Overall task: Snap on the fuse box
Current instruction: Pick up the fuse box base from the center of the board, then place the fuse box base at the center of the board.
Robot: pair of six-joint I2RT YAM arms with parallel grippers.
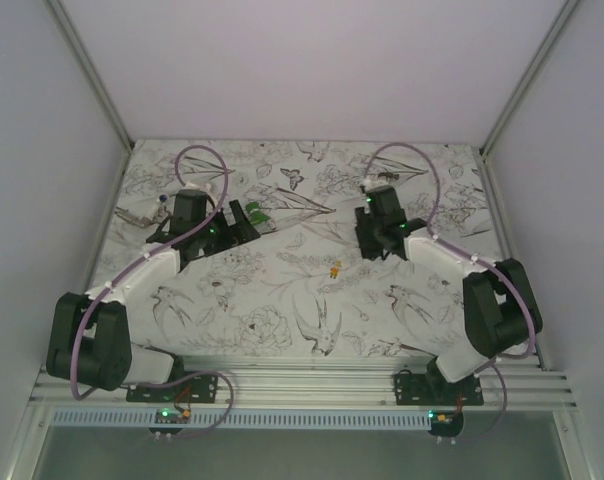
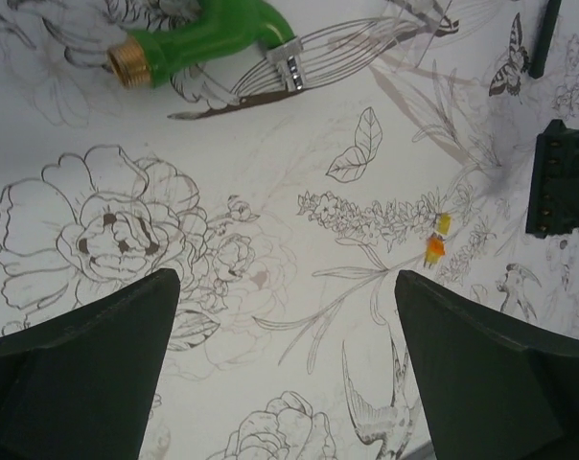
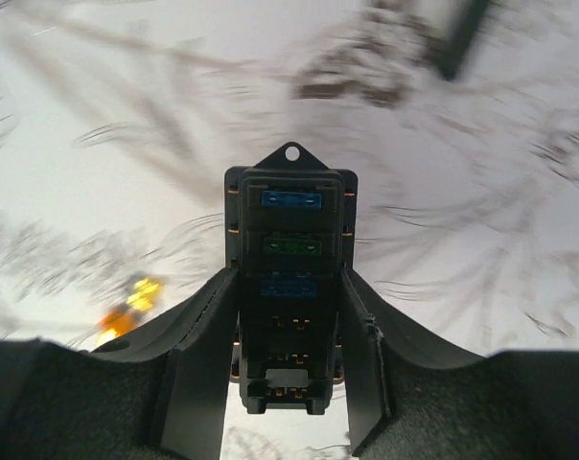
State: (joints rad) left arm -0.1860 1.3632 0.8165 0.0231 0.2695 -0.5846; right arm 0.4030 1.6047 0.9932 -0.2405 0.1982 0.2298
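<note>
My right gripper holds the fuse box and will next move down, back and to the left in the top view to let go of it by the printed bird, where the cloth is empty.
The fuse box (image 3: 289,206) is a black oblong box with blue and green fuses in its upper slots and small orange contacts lower down. My right gripper (image 3: 288,283) is shut on its long sides, and the blurred table behind suggests it is held off the surface. In the top view the right gripper (image 1: 374,240) is at the right of the middle, and the box is hard to tell from the fingers. A black piece with brass dots (image 2: 558,187) shows at the right edge of the left wrist view. My left gripper (image 2: 285,278) (image 1: 237,225) hangs open over bare printed cloth.
A green plastic piece with a brass end (image 2: 203,38) (image 1: 257,215) lies just beyond the left gripper. Small yellow-orange pieces (image 2: 435,240) (image 1: 334,268) (image 3: 127,307) lie between the arms. A thin dark bar (image 2: 546,38) lies farther back. White walls close the table's sides and back.
</note>
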